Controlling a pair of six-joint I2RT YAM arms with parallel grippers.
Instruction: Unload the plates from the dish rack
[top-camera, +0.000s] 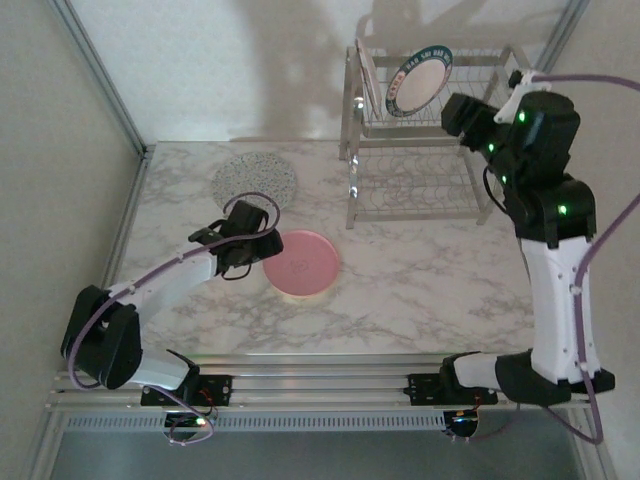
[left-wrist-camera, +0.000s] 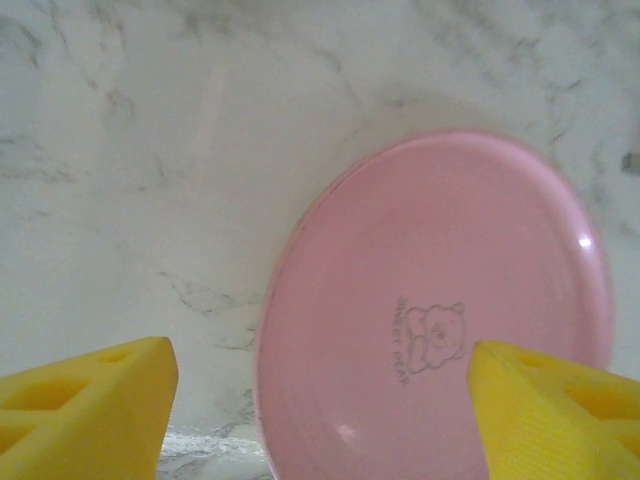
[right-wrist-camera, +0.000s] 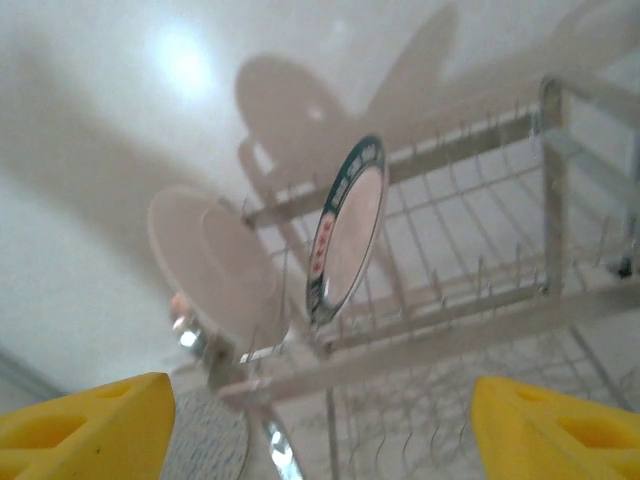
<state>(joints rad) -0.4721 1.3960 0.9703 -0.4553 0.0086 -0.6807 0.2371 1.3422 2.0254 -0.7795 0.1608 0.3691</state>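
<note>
The plate stands upright in the basket, so the robot's right gripper will next move down and reach outward to put its open fingers on both sides of the teal-rimmed plate's near edge (top-camera: 436, 94) (right-wrist-camera: 350, 293).
A pink plate (top-camera: 300, 262) (left-wrist-camera: 440, 300) lies flat on the marble table. My left gripper (top-camera: 266, 244) (left-wrist-camera: 322, 365) hovers at the plate's left rim, open, its yellow fingers (left-wrist-camera: 90, 400) wide apart and holding nothing. The chrome dish rack (top-camera: 420, 150) (right-wrist-camera: 470, 320) stands at the back right. In its upper basket a white plate with a dark teal rim (top-camera: 418, 80) (right-wrist-camera: 350, 230) stands on edge, with a pale plate (top-camera: 366, 72) (right-wrist-camera: 215, 260) to its left. My right gripper (top-camera: 455, 112) (right-wrist-camera: 324, 400) is open just right of the teal-rimmed plate, apart from it.
A grey-speckled round mat (top-camera: 255, 180) (right-wrist-camera: 205, 440) lies flat on the table behind the pink plate, left of the rack. The rack's lower wire tier (top-camera: 415, 195) holds nothing I can make out. Walls close the table at the left and back.
</note>
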